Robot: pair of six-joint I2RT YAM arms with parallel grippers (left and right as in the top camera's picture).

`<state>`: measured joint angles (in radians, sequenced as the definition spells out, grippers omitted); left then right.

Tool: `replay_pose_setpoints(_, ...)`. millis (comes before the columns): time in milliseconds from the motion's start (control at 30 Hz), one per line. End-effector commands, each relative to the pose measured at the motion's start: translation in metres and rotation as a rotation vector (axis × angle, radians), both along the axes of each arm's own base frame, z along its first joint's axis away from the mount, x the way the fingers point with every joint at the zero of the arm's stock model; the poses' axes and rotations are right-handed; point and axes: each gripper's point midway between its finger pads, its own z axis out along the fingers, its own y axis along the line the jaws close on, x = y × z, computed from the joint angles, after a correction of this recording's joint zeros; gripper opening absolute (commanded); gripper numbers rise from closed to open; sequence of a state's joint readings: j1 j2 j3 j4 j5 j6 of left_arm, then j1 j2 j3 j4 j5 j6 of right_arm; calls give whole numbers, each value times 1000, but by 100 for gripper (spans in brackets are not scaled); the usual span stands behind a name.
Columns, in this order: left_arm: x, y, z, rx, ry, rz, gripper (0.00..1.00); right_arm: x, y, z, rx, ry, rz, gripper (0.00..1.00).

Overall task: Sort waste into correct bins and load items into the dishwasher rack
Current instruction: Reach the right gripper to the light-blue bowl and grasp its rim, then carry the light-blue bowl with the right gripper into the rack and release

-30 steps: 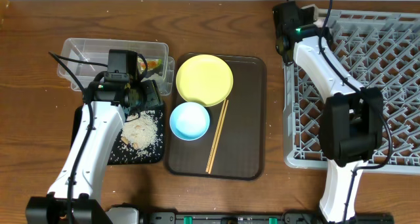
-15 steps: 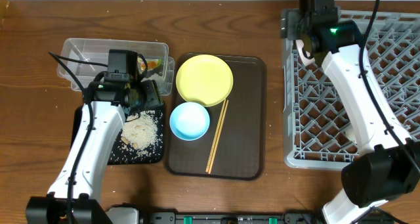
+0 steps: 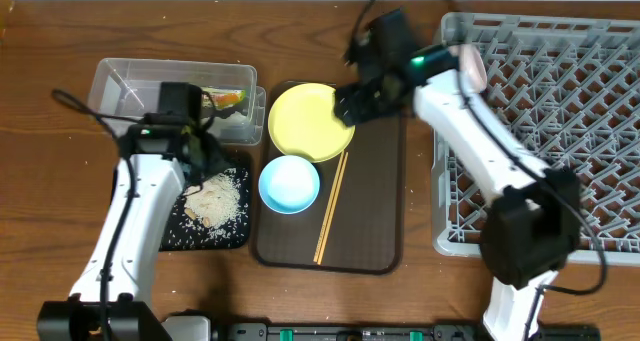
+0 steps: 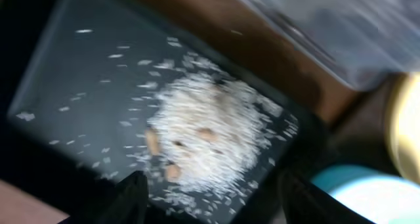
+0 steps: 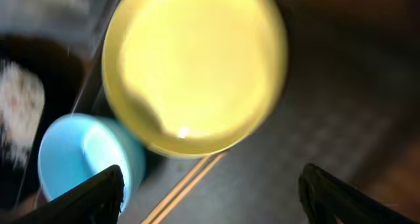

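My right gripper should move down and back next, past the yellow plate and onto the light blue bowl's rim (image 3: 317, 189) (image 5: 127, 173) by the chopsticks, because the bowl is uncovered.
My right gripper (image 3: 350, 103) is open and empty above the right edge of the round yellow plate (image 3: 308, 121), which shows in the upper middle of the right wrist view (image 5: 193, 66). The light blue bowl (image 3: 289, 183) and two wooden chopsticks (image 3: 331, 209) lie beside the plate on the brown tray. My left gripper (image 3: 198, 156) is open and empty over the rice pile (image 3: 217, 199) in the black tray (image 3: 200, 239). The rice also shows in the left wrist view (image 4: 210, 132). The green-yellow wrapper (image 3: 228, 98) lies in the clear tub (image 3: 140, 86). A small pale cup (image 3: 471, 67) sits in the grey rack (image 3: 560, 131).
The dark brown serving tray (image 3: 375, 231) lies between the bins and the rack. The clear tub's edge touches the black tray's back. The rack fills the right side, up to the table's right edge. The white bowl and the white scrap are not in view.
My right arm has swung left from the rack's back-left corner to over the yellow plate, and the pale cup now shows in the rack. My left arm has shifted slightly left.
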<state>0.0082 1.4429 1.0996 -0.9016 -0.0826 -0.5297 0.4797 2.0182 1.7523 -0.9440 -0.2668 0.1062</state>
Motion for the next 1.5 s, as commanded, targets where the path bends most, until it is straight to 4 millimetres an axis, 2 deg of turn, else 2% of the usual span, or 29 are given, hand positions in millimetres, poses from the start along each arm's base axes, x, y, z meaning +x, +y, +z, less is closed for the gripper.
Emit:
replay_pose_setpoints(0, -5, 27, 4, 39, -8, 141, 67, -28, 24, -20, -15, 83, 77, 84)
replay_pose_setpoints(167, -11, 40, 3, 39, 9, 189, 66, -58, 47, -43, -60, 150, 152, 81)
replay_pose_setpoints(267, -13, 41, 3, 39, 16, 192, 66, -73, 58, -57, -84, 183, 190, 74)
replay_pose_setpoints(400, -15, 41, 2, 38, 23, 192, 67, -85, 63, -74, -141, 203, 220, 64)
replay_pose_setpoints(467, -16, 41, 2, 38, 28, 192, 67, -85, 61, -83, -183, 196, 213, 60)
replay_pose_setpoints(633, -18, 41, 2, 38, 37, 192, 67, -85, 60, -89, -205, 201, 193, 37)
replay_pose_setpoints(700, -19, 41, 2, 38, 38, 191, 66, -84, 60, -90, -204, 199, 193, 31)
replay_pose_setpoints(1067, -19, 41, 2, 38, 38, 192, 66, -93, 62, -100, -210, 207, 202, 25)
replay_pose_setpoints(1233, -19, 41, 2, 38, 38, 192, 66, -93, 62, -103, -210, 206, 203, 1)
replay_pose_setpoints(1267, -18, 41, 2, 38, 38, 191, 67, -92, 62, -103, -210, 201, 201, 1)
replay_pose_setpoints(1367, -19, 41, 2, 38, 38, 192, 66, -85, 59, -97, -201, 189, 186, 1)
replay_pose_setpoints(1467, -18, 41, 2, 38, 37, 191, 67, -67, 51, -78, -181, 147, 146, 1)
